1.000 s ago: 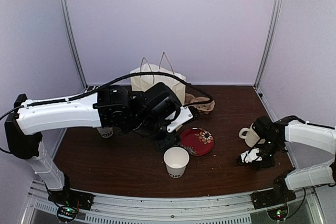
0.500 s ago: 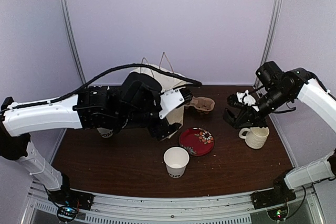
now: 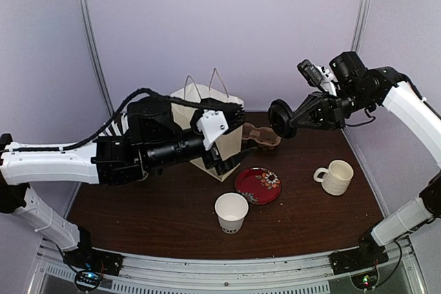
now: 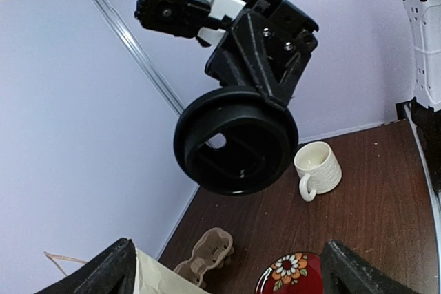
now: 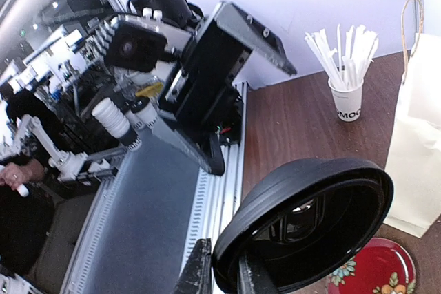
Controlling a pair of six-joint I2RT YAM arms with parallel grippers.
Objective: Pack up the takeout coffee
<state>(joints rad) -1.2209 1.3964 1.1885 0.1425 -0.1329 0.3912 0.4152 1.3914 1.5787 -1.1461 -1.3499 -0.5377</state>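
Observation:
My left gripper slides to the right in the top view to the hanging lid next and closes across its lower part [image 3: 281, 129] [image 4: 236, 164], which is unheld.
The white paper cup [image 3: 231, 211] stands open and upright at the table's front middle, apart from both grippers. My right gripper [image 3: 295, 119] is raised above the table's back right and is shut on the rim of the round black lid [image 3: 280, 116], held on edge; the lid also shows in the right wrist view [image 5: 310, 225] and the left wrist view [image 4: 234, 139]. My left gripper [image 3: 234, 139] is open and empty, its fingers [image 4: 110, 270] spread wide just in front of the paper bag [image 3: 200, 111], facing the lid.
A red flowered plate [image 3: 258, 185] lies right of the cup. A cream ribbed mug [image 3: 335, 177] stands at the right. A cardboard cup carrier [image 3: 262, 135] lies behind the plate. A cup of white sticks [image 5: 346, 98] stands left of the bag.
My right arm rose from the table beside the mug and swung up and left, now holding the lid in the air. My left gripper lifted from beside the plate to the bag's front.

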